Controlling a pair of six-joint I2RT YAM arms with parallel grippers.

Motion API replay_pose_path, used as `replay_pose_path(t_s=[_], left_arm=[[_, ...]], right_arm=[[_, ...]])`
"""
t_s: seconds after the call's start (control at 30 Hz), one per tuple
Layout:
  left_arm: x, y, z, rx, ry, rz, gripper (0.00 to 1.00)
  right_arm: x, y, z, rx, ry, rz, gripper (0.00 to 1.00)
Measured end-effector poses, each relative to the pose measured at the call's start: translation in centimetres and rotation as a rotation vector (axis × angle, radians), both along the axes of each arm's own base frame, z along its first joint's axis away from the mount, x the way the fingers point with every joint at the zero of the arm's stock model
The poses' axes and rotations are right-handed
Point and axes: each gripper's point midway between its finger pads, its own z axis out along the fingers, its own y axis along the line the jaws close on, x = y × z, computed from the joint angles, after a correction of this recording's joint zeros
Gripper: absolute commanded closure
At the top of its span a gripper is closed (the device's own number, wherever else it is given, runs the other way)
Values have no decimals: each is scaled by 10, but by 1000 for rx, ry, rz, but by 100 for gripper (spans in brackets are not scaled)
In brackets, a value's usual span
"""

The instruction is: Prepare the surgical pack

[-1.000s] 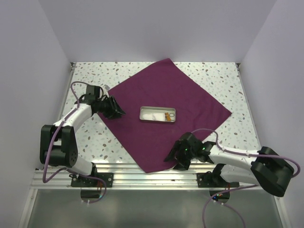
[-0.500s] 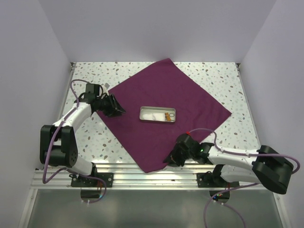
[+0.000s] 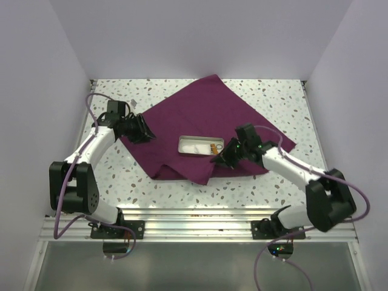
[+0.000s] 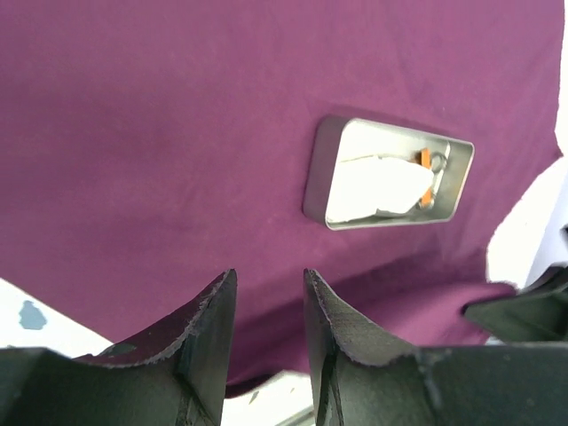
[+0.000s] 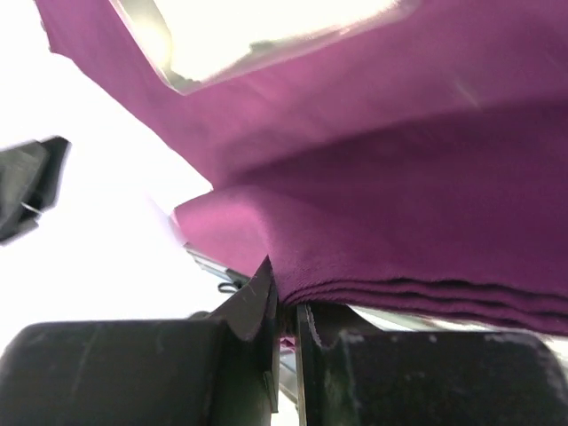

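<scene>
My right gripper needs to move the near corner of the cloth it holds away from my base next, over the tray and onto the cloth just beyond the tray.
The surgical pack is a plum-purple cloth (image 3: 206, 109) spread as a diamond, with a small metal tray (image 3: 180, 145) at its middle. The tray holds white gauze (image 4: 377, 182) and an orange-handled instrument (image 4: 426, 160). My right gripper (image 3: 219, 159) is shut on the cloth's near corner (image 5: 399, 222) and holds it lifted just in front of the tray, so the near part is folded back. In the right wrist view the right gripper (image 5: 284, 293) pinches the folded layers. My left gripper (image 3: 147, 134) hovers open over the cloth's left corner, and the left wrist view shows nothing between the left gripper (image 4: 269, 280) jaws.
The speckled tabletop (image 3: 273, 97) is walled in white on three sides. A metal rail (image 3: 194, 221) runs along the near edge by the arm bases. Bare table shows in front of the folded cloth (image 3: 242, 188).
My right gripper shut on the cloth's near corner and carried it away from the near edge toward the tray, folding the cloth. The left gripper shifted slightly farther back and left.
</scene>
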Motion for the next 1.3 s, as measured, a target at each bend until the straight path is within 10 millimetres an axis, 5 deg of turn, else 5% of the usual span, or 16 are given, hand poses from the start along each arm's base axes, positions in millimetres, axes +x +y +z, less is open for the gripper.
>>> replay_pose_path(t_s=[0.23,0.5,1.0,1.3], left_arm=[[7,13,8,82,-39,23,61],[10,19,9,114,-39,41,61],[21,22,1,133,-15,55,61],[27,22,0,134,-10,56,61]], right_arm=[[84,20,19,-10,-49,94,100],[158,-1,31,-6,-95,70,100],[218,-3,2,45,-63,80,100],[229,-12,-5,62,-50,60,100]])
